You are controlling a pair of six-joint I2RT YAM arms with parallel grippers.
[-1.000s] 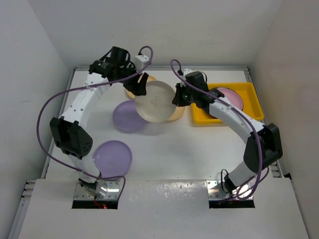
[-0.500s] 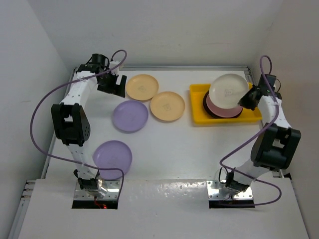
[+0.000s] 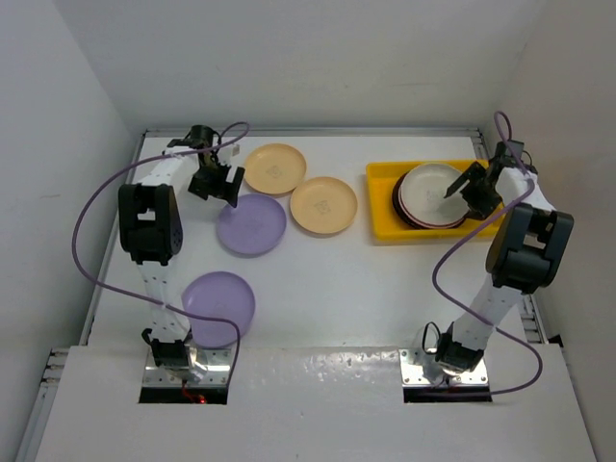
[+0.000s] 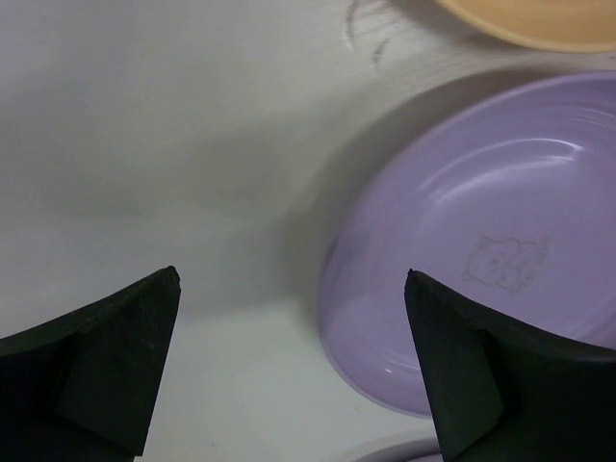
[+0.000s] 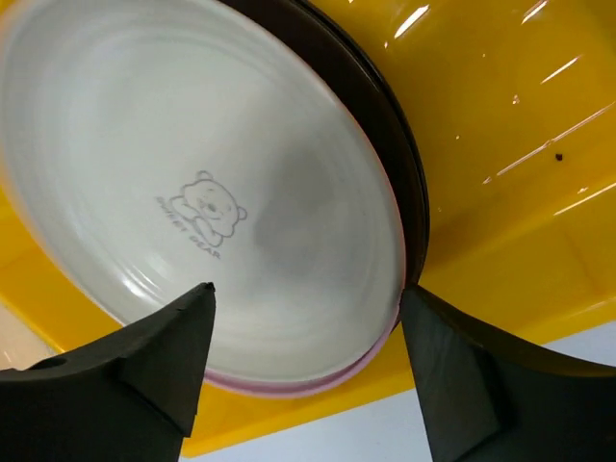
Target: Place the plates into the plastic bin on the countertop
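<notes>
The robot's left gripper needs to go down to the farther lavender plate's rim (image 3: pixel 220 222) (image 4: pixel 332 286), because its open fingers are already on both sides of that rim, one above the plate and one above the countertop.
The yellow plastic bin (image 3: pixel 385 227) stands at the back right of the white countertop (image 3: pixel 366 289). A stack of plates lies in it, with a cream plate (image 3: pixel 428 183) on top. In the right wrist view that cream plate (image 5: pixel 192 192) rests on a pink one (image 5: pixel 318 387) and a dark-rimmed one (image 5: pixel 390 115). My right gripper (image 3: pixel 460 189) (image 5: pixel 306 289) hangs open over the stack's edge, holding nothing. Two pale orange plates (image 3: pixel 274 167) (image 3: pixel 323 204) and two lavender plates (image 3: pixel 255 226) (image 3: pixel 218 304) lie on the countertop. My left gripper (image 3: pixel 223 191) (image 4: pixel 292 279) is open above the left rim of the farther lavender plate (image 4: pixel 481 260).
White walls close the countertop in at the back and on both sides. The bin's far wall (image 5: pixel 500 144) sits close behind the stack. Purple cables loop off both arms. The near lavender plate lies close to the left arm's base.
The cream plate went from a hand-over at mid-table to the stack in the bin, and my right gripper opened off it. My left gripper swung back left, then over the lavender plate's rim.
</notes>
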